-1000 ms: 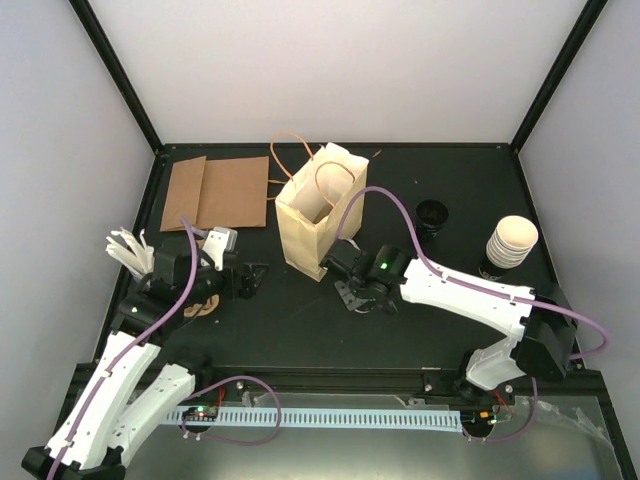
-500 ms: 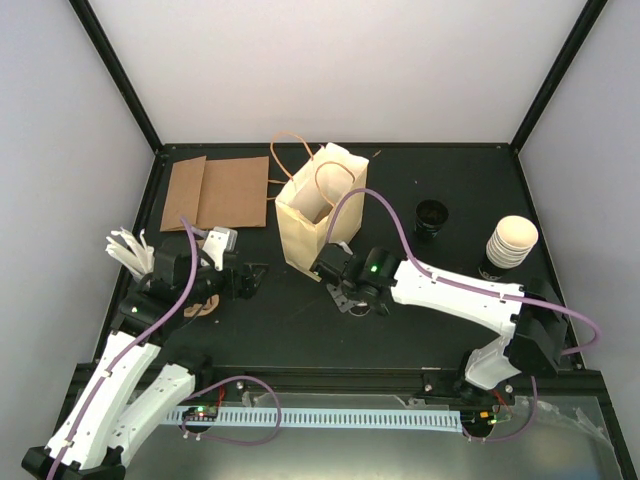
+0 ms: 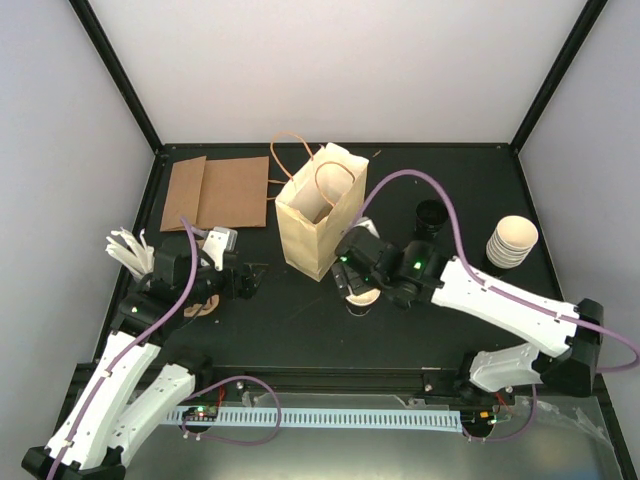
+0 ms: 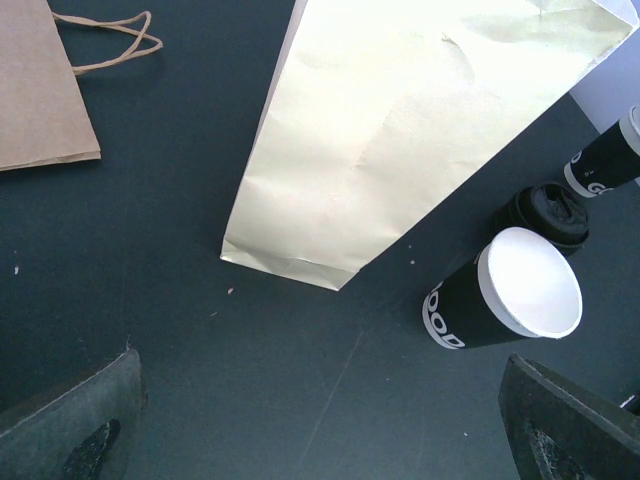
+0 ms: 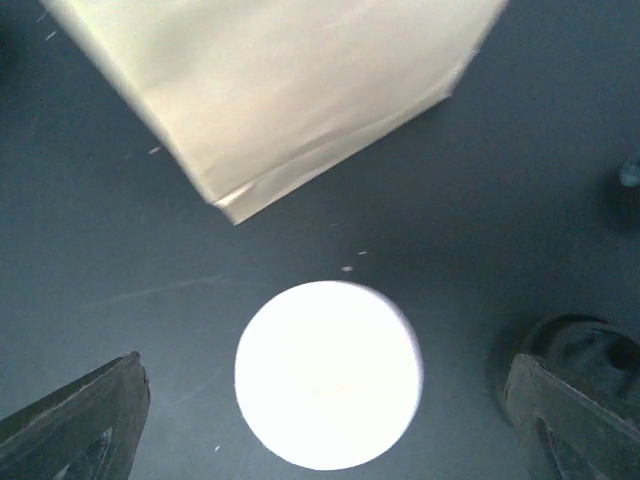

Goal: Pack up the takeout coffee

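My right gripper moves from above the cup to the right in the top view next, then down onto the black lid (image 5: 592,352), since the cup stands uncovered.
The takeout coffee cup (image 3: 362,299) stands upright on the black table, just in front of the cream paper bag (image 3: 312,222). It is black outside with white lettering (image 4: 455,320) and white inside (image 5: 328,375). My right gripper (image 3: 358,284) hangs directly over it, open, with a finger (image 5: 80,420) far out on each side and nothing touching the cup. The bag stands upright with its mouth open. My left gripper (image 3: 248,280) is open and empty, low over the table left of the bag, facing the bag (image 4: 400,130) and the cup.
A flat brown paper bag (image 3: 215,190) lies at the back left. A black lid (image 3: 432,213) and a stack of cups (image 3: 510,242) sit at the right. A fan of white pieces (image 3: 128,248) lies at the left. Black frame posts and white walls enclose the table.
My right gripper has gone from shut to wide open and let go of the cup, which now stands by itself. The right arm has lifted and shifted slightly right. The left arm has not moved.
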Controlling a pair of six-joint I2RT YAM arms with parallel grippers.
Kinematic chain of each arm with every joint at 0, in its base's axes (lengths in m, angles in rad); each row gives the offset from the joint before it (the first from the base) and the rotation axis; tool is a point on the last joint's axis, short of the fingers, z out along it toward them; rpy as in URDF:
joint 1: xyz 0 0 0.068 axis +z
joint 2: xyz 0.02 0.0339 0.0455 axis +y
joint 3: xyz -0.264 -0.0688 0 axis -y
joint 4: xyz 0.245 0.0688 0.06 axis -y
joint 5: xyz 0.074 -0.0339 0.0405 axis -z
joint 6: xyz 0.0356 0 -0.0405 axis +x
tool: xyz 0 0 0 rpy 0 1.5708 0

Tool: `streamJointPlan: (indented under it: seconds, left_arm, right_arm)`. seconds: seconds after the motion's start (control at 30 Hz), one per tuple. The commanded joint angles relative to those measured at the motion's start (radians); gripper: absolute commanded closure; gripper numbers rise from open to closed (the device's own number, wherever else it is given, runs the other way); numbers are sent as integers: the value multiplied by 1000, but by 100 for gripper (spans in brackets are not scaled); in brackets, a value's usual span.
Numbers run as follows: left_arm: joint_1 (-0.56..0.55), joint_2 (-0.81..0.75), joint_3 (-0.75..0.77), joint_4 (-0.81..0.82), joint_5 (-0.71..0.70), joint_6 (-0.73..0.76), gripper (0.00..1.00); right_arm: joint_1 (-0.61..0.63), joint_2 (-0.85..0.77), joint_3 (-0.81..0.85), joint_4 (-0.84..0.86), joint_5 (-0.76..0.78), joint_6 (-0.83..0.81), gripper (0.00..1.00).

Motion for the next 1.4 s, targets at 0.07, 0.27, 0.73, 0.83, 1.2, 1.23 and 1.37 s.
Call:
streamJointPlan:
  seconds: [0.07, 0.27, 0.73, 0.83, 1.2, 1.23, 1.37]
  left_arm:
    - [4, -12, 4, 20, 8, 8, 1]
    - [4, -17, 2, 24, 11, 10, 1]
    - [4, -17, 4, 25, 11, 10, 1]
    - [4, -21, 4, 27, 13, 12, 1]
    - [4, -23, 2, 29, 17, 13, 1]
    - [4, -23, 2, 28, 17, 13, 1]
    - [4, -24, 2, 28, 16, 13, 1]
  right_arm:
    - [-194, -77, -57, -58, 60, 93, 0]
    - [-386, -134, -233, -17, -39, 108, 0]
    - [-503, -49, -344, 60, -101, 117, 1]
    - [-513, -40, -337, 59, -93, 116, 3]
    - [-544, -12, -332, 67, -96, 100, 11]
    - [-546, -5, -332, 66, -96, 99, 11]
    - [-550, 15, -329, 65, -89, 98, 11]
